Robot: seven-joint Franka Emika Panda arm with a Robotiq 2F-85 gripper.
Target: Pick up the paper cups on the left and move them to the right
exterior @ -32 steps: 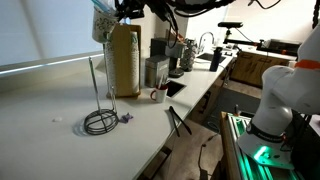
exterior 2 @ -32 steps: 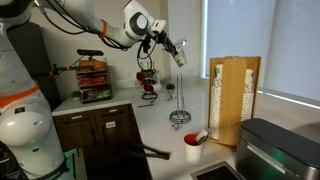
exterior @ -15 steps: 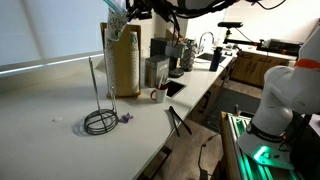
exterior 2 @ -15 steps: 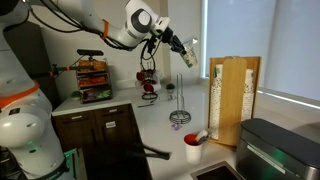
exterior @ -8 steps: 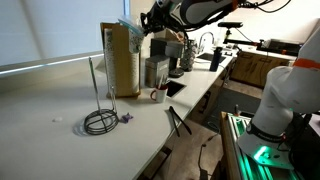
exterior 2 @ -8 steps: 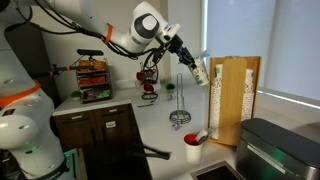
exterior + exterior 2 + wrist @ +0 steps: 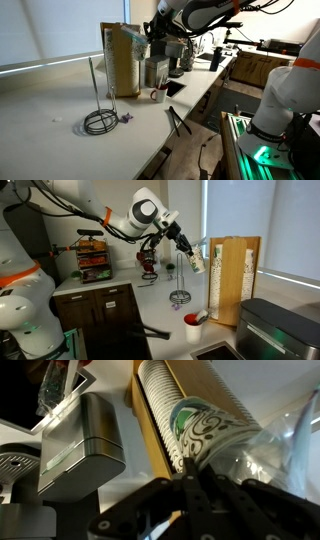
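Note:
The bundle hangs high above the bare counter between the wire stand and the white cup. It comes down there next with my gripper, which then releases.
The paper cups, a nested whitish bundle in crinkly translucent wrap, hang in the air from my gripper. In an exterior view the bundle is held in front of the tan box, with the gripper just beside it. In the wrist view the cups show a dark green pattern. The wrap bulges to the right. The dark fingers are shut on the wrap's end.
A wire stand with a coiled base stands on the white counter. Grey metallic containers stand beside the tan box. A small white cup with a red inside is near the counter's edge.
The gripper has carried the cup bundle down from high above the wire stand and sideways toward the tan box. The bundle now hangs lower, close to the box.

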